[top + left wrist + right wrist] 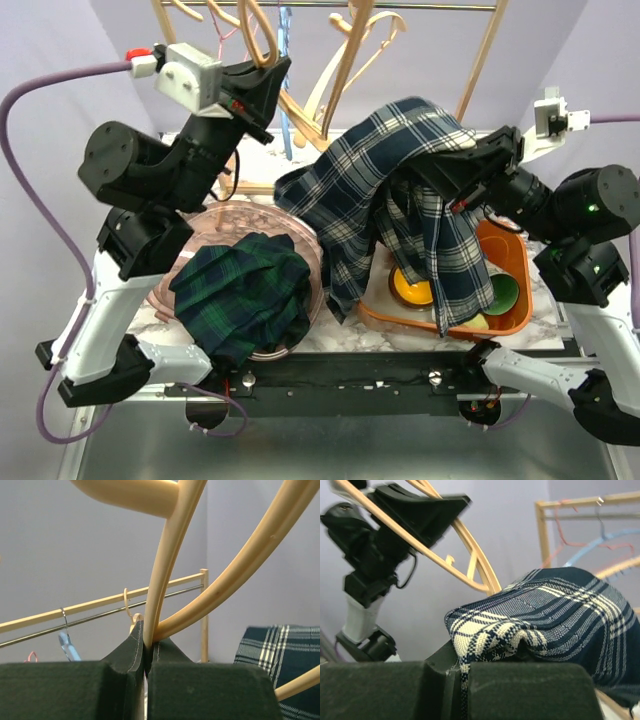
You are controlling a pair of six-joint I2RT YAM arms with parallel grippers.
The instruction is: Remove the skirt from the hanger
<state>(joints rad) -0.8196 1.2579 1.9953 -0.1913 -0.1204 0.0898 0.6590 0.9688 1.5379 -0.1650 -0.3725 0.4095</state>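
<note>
I should move my right gripper to the left in the top view next, and down over the clear pink basin, to let go of the skirt [400, 180]. A garment is already lying there.
A navy and white plaid skirt [400, 180] hangs draped in mid-air over the middle of the table, now off the pale wooden hanger [335, 75] and held only by my right gripper. My left gripper [268, 88] is raised at the back left and shut on the hanger's thin wooden arm [165, 580]. My right gripper [450, 180] is shut on a fold of the skirt's edge [495, 630] and holds it up. The hanger [470, 555] runs from the left gripper to beside the skirt. The skirt shows at the lower right of the left wrist view [280, 650].
A dark green plaid garment [245, 290] lies in a clear pink basin [190, 225] at the left. An orange tray [510, 270] with small bowls [412, 288] sits under the skirt at the right. A wooden clothes rail [480, 60] with other hangers stands behind.
</note>
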